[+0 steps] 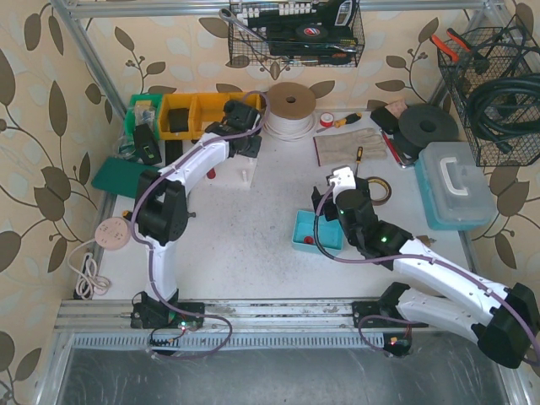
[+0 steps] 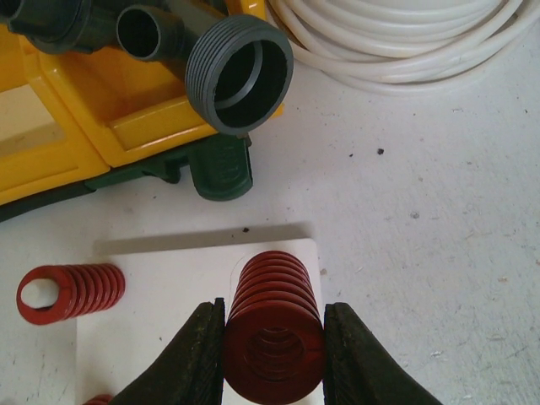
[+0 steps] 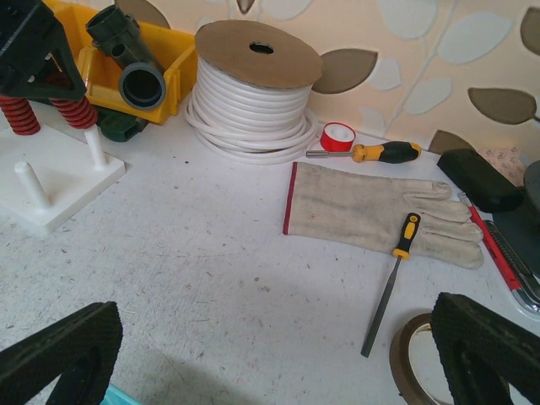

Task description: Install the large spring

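Observation:
I will next lower my left gripper, slide the large red spring over the far white peg right below it and release.
My left gripper (image 2: 274,346) is shut on the large red spring (image 2: 274,325), one black finger on each side. It holds the spring end-on over the white peg base (image 2: 160,291). In the right wrist view the held spring (image 3: 74,112) sits at the top of a white peg (image 3: 95,148), with a bare peg (image 3: 29,184) beside it on the base (image 3: 63,190). A second red spring (image 2: 69,293) is at the base's left edge. My right gripper (image 3: 270,354) is open and empty over bare table, far from the base. In the top view the left gripper (image 1: 245,145) hides the spring.
A yellow bin (image 2: 76,110) with grey pipe fittings (image 2: 239,74) and a white cable spool (image 3: 253,93) stand just behind the base. A glove (image 3: 371,211), a file (image 3: 390,287), a screwdriver (image 3: 371,153) and tape rolls lie to the right. A blue tray (image 1: 316,229) sits under my right arm.

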`<state>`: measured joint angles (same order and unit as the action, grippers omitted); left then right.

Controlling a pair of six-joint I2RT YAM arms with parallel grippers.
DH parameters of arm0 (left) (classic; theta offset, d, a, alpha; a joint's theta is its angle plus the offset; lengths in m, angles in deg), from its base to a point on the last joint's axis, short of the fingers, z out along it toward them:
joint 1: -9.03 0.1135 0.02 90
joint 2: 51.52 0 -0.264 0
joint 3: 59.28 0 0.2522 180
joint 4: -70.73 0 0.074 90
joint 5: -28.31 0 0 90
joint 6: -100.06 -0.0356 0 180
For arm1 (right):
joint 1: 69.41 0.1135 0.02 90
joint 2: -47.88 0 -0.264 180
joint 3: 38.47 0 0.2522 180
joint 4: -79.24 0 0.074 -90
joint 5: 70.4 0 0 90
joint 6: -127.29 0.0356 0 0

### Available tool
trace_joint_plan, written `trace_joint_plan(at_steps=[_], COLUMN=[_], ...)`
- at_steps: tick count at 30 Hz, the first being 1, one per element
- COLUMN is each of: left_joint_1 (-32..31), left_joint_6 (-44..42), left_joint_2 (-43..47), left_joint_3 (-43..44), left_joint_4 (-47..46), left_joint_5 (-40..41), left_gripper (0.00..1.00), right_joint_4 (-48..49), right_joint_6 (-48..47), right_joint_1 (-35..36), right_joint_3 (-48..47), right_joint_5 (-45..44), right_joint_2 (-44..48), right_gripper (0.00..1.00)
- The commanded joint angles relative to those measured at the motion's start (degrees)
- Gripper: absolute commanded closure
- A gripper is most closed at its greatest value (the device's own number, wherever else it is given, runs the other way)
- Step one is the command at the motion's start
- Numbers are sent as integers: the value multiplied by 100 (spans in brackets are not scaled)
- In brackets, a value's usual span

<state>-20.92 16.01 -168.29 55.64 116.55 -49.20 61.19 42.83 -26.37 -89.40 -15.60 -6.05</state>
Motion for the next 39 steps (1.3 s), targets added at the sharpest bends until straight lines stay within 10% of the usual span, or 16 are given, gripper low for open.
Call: trace_joint_plan(at_steps=[1, 19, 34, 39], left_joint_1=[29, 173, 209, 210], left_joint_6=[-140, -77, -71, 108], left_joint_2=[-108, -722, -438, 225], left_joint_3=[415, 654, 727, 212], left_joint_4=[-43, 135, 266, 121], left_joint_5=[46, -60, -174, -433], left_gripper=[100, 100, 34, 29], right_joint_4=[149, 175, 173, 101], right_joint_6=[9, -10, -59, -70], right_joint_1=[-16, -16, -25, -79], right_joint_3=[110, 122, 92, 42], right_joint_5=[-137, -168, -226, -55], right_joint_2=[41, 78, 26, -15], right_gripper=[2, 2, 2, 2])
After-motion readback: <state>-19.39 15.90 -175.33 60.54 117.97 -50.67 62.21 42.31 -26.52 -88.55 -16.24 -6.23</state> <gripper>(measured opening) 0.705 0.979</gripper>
